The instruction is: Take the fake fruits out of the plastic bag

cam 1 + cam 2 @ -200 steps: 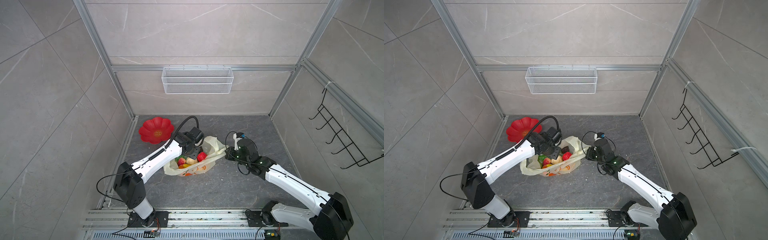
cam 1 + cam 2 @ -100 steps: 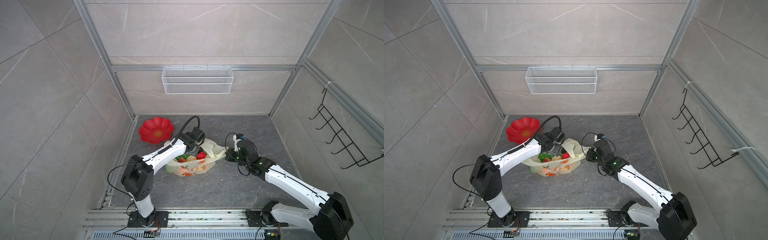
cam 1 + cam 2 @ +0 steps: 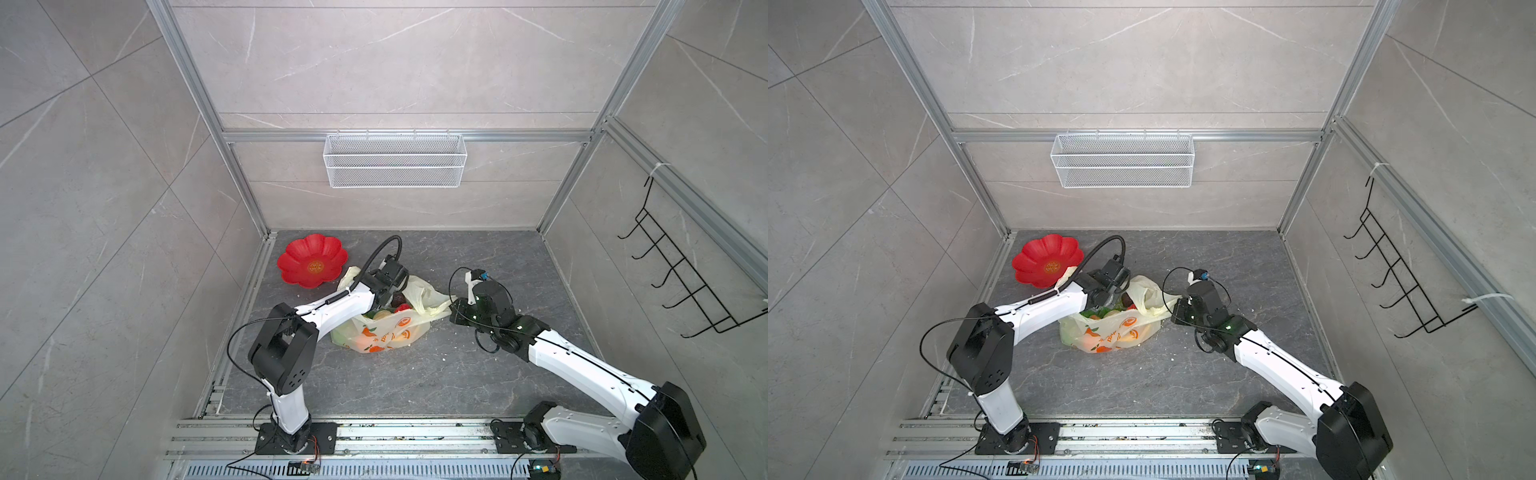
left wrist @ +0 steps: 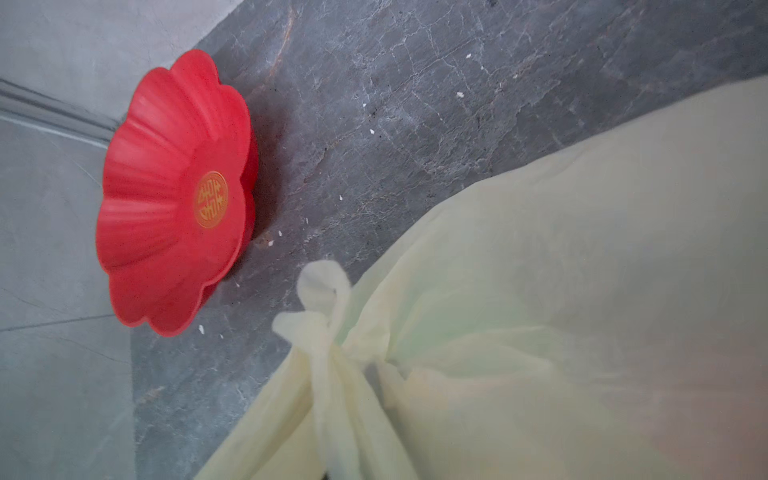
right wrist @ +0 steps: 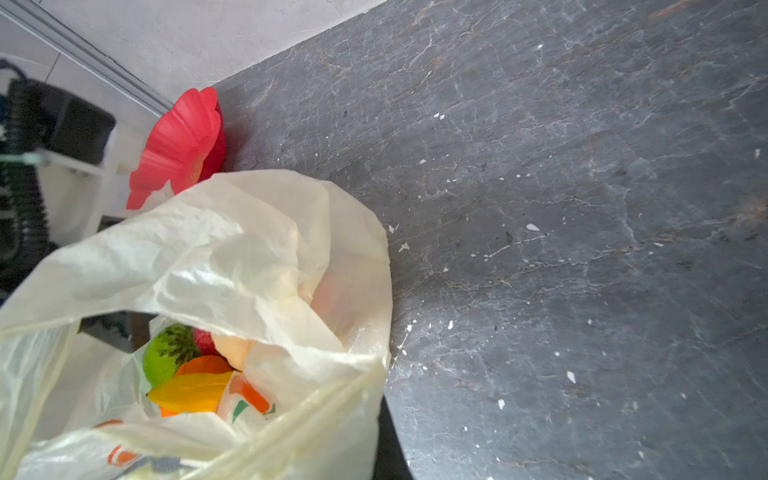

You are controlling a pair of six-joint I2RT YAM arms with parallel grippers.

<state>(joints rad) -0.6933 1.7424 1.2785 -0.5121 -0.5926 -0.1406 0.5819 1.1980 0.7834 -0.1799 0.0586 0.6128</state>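
The bag's rim is outward of my right gripper, toward the bag's opening. My right gripper should next move outward beside the bag's far rim (image 3: 424, 289) (image 5: 260, 228), making the bag's taut handle slack, and then let go.
The plastic bag (image 3: 386, 332) (image 3: 1117, 330) lies mid-floor, pale yellow with orange prints and its mouth held up. Fake fruits show in that mouth: a green round fruit (image 5: 168, 353), an orange (image 5: 203, 365), a yellow banana (image 5: 191, 390), a beige peach (image 5: 232, 345) and a red one (image 3: 402, 308). My left gripper (image 3: 388, 293) (image 3: 1106, 297) sits at the bag's far left rim. The knotted handle (image 4: 328, 316) runs down into its jaws, which the film hides. My right gripper (image 3: 453, 309) (image 3: 1177, 307) is shut on the bag's right handle, drawn taut beside a dark finger (image 5: 388, 440).
A red flower-shaped plate (image 3: 311, 259) (image 4: 174, 195) sits at the back left, close to the bag and the wall rail. A white wire basket (image 3: 395, 160) hangs on the back wall. A black hook rack (image 3: 685, 282) is on the right wall. White crumbs dot the dark floor.
My left gripper has gone from open to shut at the bag's left handle, and its elbow has swung toward the middle. The bag's mouth now stands higher. The right arm has held still.
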